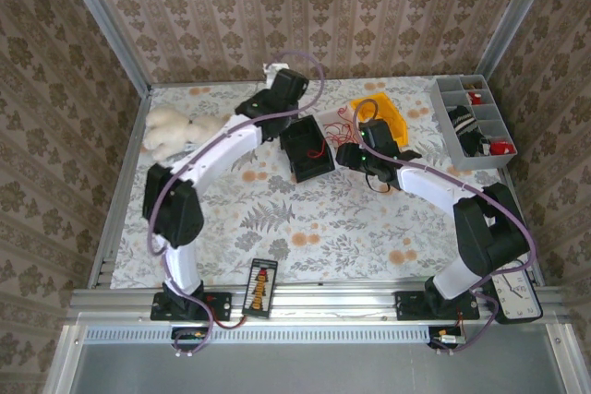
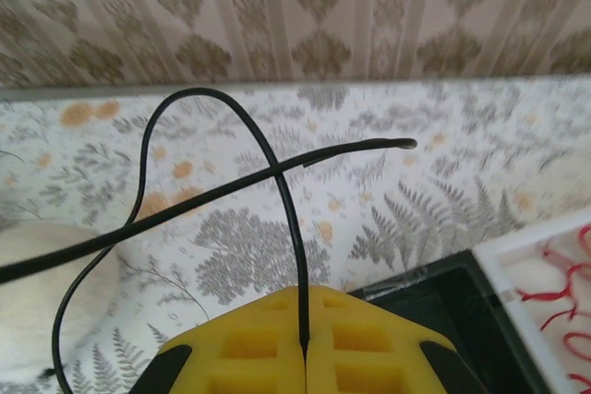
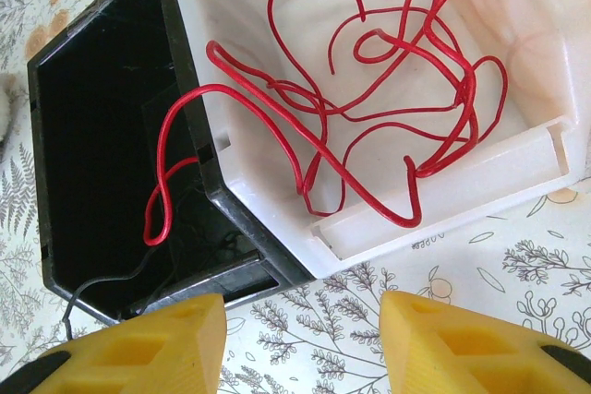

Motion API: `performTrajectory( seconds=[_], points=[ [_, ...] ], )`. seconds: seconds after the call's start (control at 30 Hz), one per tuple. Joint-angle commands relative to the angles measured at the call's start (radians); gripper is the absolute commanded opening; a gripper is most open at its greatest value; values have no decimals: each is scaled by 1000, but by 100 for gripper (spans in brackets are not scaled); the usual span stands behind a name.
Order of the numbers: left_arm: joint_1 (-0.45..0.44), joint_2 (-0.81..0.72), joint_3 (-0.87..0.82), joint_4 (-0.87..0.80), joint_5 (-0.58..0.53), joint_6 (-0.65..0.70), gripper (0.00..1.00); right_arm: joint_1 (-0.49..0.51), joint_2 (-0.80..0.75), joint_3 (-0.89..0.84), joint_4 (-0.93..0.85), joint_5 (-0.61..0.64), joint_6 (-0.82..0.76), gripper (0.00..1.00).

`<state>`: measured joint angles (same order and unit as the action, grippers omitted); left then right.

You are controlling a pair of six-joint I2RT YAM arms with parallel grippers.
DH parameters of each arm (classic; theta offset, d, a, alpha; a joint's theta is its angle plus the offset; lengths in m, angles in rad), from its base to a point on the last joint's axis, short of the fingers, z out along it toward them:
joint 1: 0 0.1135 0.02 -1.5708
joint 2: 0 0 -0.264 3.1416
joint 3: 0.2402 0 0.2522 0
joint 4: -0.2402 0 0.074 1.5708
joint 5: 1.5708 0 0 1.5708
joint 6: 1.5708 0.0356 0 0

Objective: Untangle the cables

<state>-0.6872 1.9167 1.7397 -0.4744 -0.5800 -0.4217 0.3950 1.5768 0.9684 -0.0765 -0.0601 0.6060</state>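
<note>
A thin dark piece of cable (image 3: pixel 102 288) is already in the black tray, so my left gripper should next move over the bottom of the black tray and down, and release the black cable.
A loose tangle of red cables (image 3: pixel 388 108) lies in a white tray (image 3: pixel 545 62). One red strand (image 3: pixel 162 191) hangs over its edge into the black tray (image 3: pixel 92 117) beside it, where a thin dark strand (image 3: pixel 102 288) also lies. My right gripper (image 3: pixel 305 339) is open just in front of both trays, over the floral cloth, with nothing between its yellow fingers. My left gripper (image 2: pixel 305 348) is shut on a black cable (image 2: pixel 286 191), which rises from the closed jaws, loops over and crosses itself. In the top view the left gripper (image 1: pixel 268 122) sits just behind the black tray (image 1: pixel 307 147).
A white plush toy (image 1: pixel 171 126) lies at the left. A grey compartment box (image 1: pixel 471 122) stands at the back right, with an orange tray (image 1: pixel 379 115) behind the right gripper (image 1: pixel 349 156). A small board (image 1: pixel 261 288) sits at the front edge.
</note>
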Motion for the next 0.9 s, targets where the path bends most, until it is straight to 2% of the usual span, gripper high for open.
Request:
performTrajectory(
  seconds=[0.0,0.2,0.37,0.47,0.57,0.63,0.7,0.87],
  points=[
    [-28,92,51,-56,-16,11,0,-6,-26,-16,9,-22,8,48],
    [-58,210,138,-116,53,5,0,-10,-31,-28,6,-24,10,48],
    [-67,216,120,-80,205,-28,0,-19,-42,-41,8,-16,20,48],
    [-63,223,104,-66,270,-48,4,-23,-51,-52,14,-6,26,48],
    [-47,221,93,-59,289,-73,22,-27,-55,-56,14,3,32,48],
    [-33,210,88,-53,286,-79,45,-28,-58,-57,12,7,35,48],
    [-28,191,83,-36,279,-68,58,-30,-65,-61,14,15,35,48],
    [-28,125,35,75,299,-29,77,-30,-65,-67,30,8,37,48]
  ],
)
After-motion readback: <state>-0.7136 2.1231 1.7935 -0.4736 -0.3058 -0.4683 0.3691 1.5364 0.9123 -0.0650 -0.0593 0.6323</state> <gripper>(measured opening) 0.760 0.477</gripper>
